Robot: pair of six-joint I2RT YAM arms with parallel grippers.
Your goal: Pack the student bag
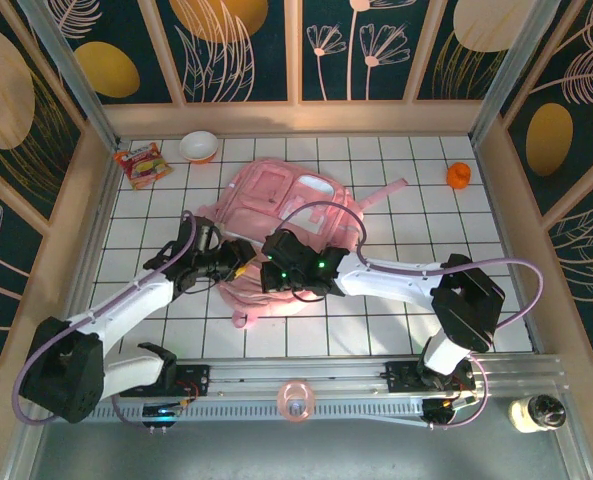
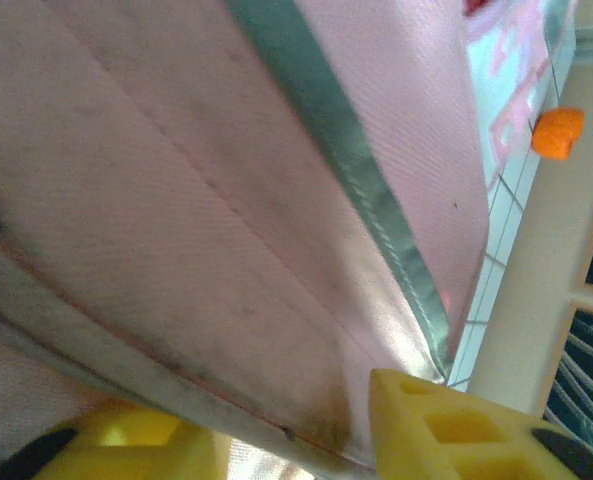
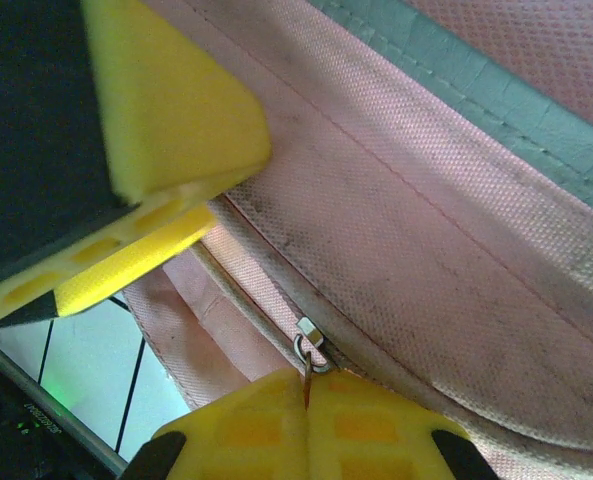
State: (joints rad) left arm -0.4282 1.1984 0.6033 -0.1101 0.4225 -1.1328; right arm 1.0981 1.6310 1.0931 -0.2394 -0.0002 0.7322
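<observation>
The pull should be dragged outward by my right gripper to the bag's side, toward the orange object (image 1: 347, 229), and let go there, because the slider's seam leads there.
The student bag (image 1: 286, 205), a big soft pink backpack, lies flat in the middle of the tiled table. Both grippers meet at its near edge. My right gripper (image 1: 276, 272) is shut on the small zipper pull (image 3: 307, 372), whose metal slider (image 3: 310, 335) sits just above the yellow fingertips (image 3: 376, 430) on the bag's seam. My left gripper (image 1: 238, 262) is beside it on the left, its yellow fingers (image 2: 446, 430) still apart at the bag's fabric rim (image 2: 276, 400). A teal-green trim strip (image 2: 356, 190) runs across the pink fabric above.
A white bowl (image 1: 198, 146) and a red snack packet (image 1: 140, 163) lie at the back left. An orange object (image 1: 458, 176) sits at the back right. A pink ring (image 1: 295, 400) rests on the front rail, and a jar (image 1: 536, 412) stands at the front right.
</observation>
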